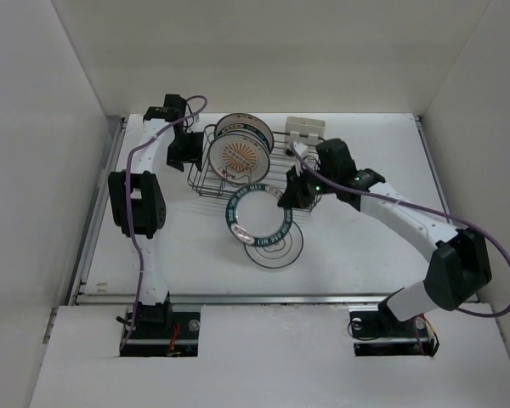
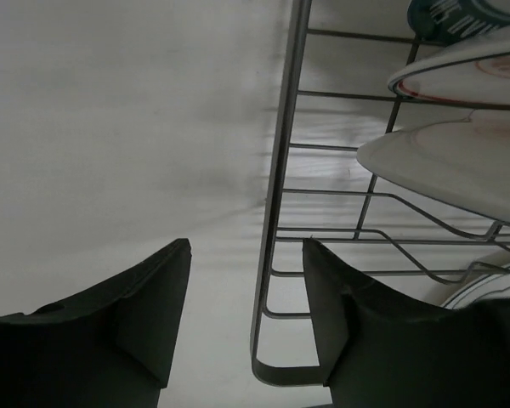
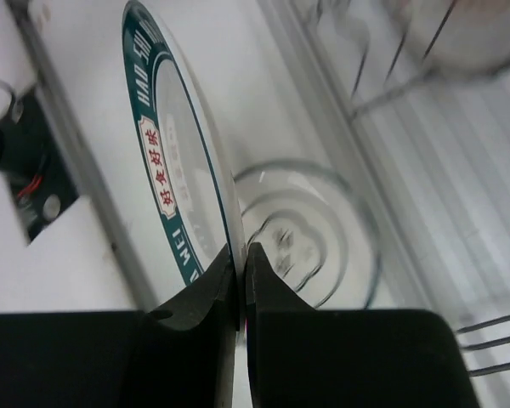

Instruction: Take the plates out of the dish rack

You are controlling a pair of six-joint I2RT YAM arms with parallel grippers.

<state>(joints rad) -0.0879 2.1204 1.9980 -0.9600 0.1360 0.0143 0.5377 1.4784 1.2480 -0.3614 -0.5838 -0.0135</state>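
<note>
The robot's right gripper will next move back from the rack [image 1: 206, 174] and then bring the teal-banded plate down onto the white plate, because the white plate lies flat below.
The dish rack [image 1: 206, 174] stands at the back of the table with an orange sunburst plate [image 1: 238, 155] upright in it. My right gripper [image 1: 289, 194] is shut on the rim of a teal-banded plate [image 1: 259, 212], held tilted just in front of the rack; the right wrist view shows the fingertips [image 3: 240, 253] pinching that plate [image 3: 166, 153]. Below it a white plate with dark lines [image 1: 276, 244] lies flat on the table, also in the right wrist view [image 3: 323, 225]. My left gripper [image 1: 185, 150] is open at the rack's left end, its fingers either side of the rim wire [image 2: 280, 170].
A white plastic holder [image 1: 304, 129] sits on the rack's far right side. In the left wrist view, several plates [image 2: 459, 161] stand in the rack slots to the right. White walls enclose the table on three sides.
</note>
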